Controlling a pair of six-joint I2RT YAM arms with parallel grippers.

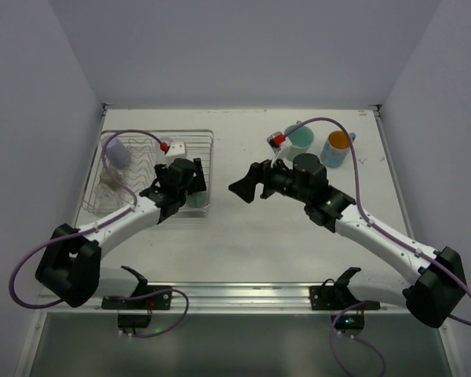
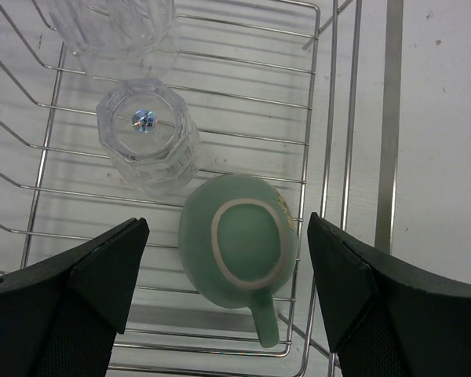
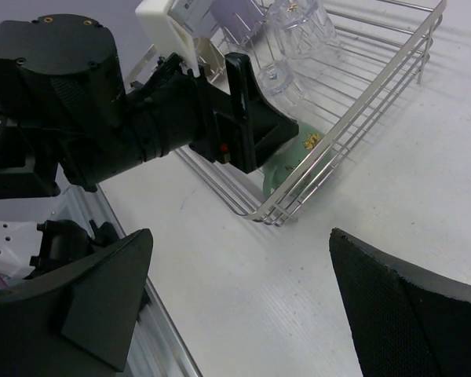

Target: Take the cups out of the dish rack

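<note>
My right gripper is open and will tilt up, move toward my left gripper and close on the mug's rim [image 1: 196, 205] [image 3: 272, 185], since my left gripper is astride the rack's mint-green mug.
The silver wire dish rack [image 1: 141, 149] stands on the left of the table. In its near right corner a mint-green mug [image 2: 235, 243] lies upside down, handle toward the camera. My left gripper [image 2: 226, 236] hangs open above it, one finger on each side and neither touching. Two clear glasses [image 2: 147, 137] [image 2: 114, 27] stand inverted beyond the mug, and a lavender cup [image 1: 116, 151] sits at the rack's far left. My right gripper [image 1: 243, 191] is open and empty over the table's middle, pointing at the rack [image 3: 361, 94]. Another mint-green mug [image 1: 300, 140] and a blue mug with an orange inside [image 1: 338, 147] stand on the table at the back right.
The rack's wire wall [image 2: 330, 157] runs close beside my left gripper's right finger. In the right wrist view the left gripper's body [image 3: 251, 129] covers part of the rack. White walls close the table at the back and sides.
</note>
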